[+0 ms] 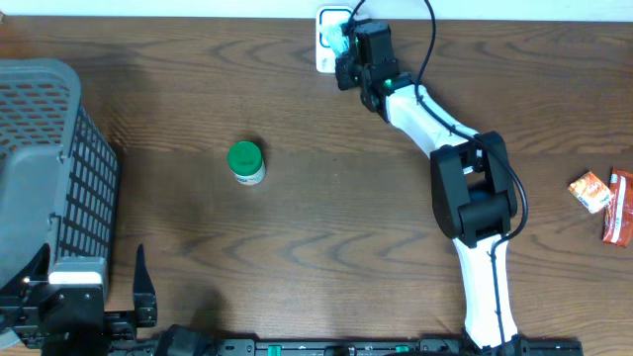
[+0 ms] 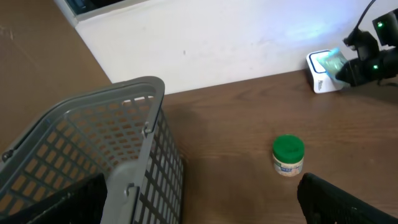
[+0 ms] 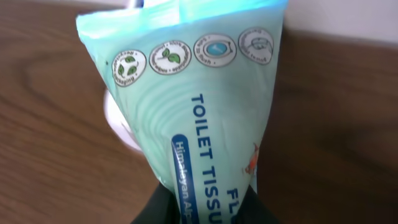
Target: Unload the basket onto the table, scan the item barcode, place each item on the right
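The pack [image 1: 339, 40] already hangs over the scanner, so next my right gripper needs to swing to the right in the overhead view, over the snack packets, and release it.
A pale teal toilet tissue pack [image 3: 199, 106] is pinched at its lower end by my right gripper [image 3: 205, 208], which is shut on it. From overhead the pack [image 1: 339, 40] hangs over the white scanner [image 1: 324, 57] at the table's far edge, with the right gripper [image 1: 348, 49] just beside it. The scanner [image 3: 117, 124] peeks out behind the pack's left side. No barcode shows on the face turned to the wrist camera. My left gripper [image 1: 91, 289] rests open at the near left, holding nothing, beside the basket.
A grey mesh basket [image 1: 59, 158] fills the left side of the table. A small jar with a green lid [image 1: 245, 161] stands upright near the middle. Two snack packets [image 1: 591, 190] lie at the right edge. A white wall runs behind the scanner.
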Controlling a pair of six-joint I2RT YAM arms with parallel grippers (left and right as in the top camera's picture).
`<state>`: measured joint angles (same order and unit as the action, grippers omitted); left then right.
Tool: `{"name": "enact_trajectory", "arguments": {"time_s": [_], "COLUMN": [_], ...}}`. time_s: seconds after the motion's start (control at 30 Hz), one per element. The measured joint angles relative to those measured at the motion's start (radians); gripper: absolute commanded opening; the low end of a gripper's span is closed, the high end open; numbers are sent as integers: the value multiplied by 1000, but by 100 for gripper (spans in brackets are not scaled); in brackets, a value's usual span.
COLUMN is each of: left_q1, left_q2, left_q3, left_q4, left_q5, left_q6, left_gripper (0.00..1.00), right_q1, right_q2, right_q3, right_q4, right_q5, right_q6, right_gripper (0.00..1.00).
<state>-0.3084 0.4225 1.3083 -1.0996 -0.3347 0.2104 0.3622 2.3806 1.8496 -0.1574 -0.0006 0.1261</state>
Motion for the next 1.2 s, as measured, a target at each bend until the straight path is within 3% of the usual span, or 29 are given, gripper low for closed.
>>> {"name": "enact_trajectory", "arguments": {"time_s": [0.17,0.3,0.4,0.53,0.67,0.9,0.93,1.07,1.1,1.13,1.2], "left_q1": [0,0,0,0,0,0,0,0,0,0,0], "left_q2": [0,0,0,0,0,0,0,0,0,0,0], "left_q3": [0,0,0,0,0,0,0,0,0,0,0], "left_q4": [0,0,0,0,0,0,0,0,0,0,0], "left_q5": [0,1,0,0,0,0,0,0,0,0,0], "left_q6": [0,0,0,0,0,0,0,0,0,0,0], "left_gripper": [98,98,98,98,98,98,98,98,98,98,98], "right_q1": [-3,-38,-75,-159,-285,-556,-602,-743,-767,-793,-832], "right_q2": [5,9,8,0,1,1,2,2,2,2,2], "right_q3": [212,519,635,674,603,363,325,245,241,243,266], "right_q4": [-450,-981,-1209,-1489,-1535,-1476,-1456,-1411,-1411,-1408,-1415], "right_q5": [12,15,49,270,486,625,630,606,594,577,525], "right_q6": [8,16,18,80,151,254,263,285,286,288,290], "right_gripper": [1,1,1,1,1,1,15,43,93,99,99]}}
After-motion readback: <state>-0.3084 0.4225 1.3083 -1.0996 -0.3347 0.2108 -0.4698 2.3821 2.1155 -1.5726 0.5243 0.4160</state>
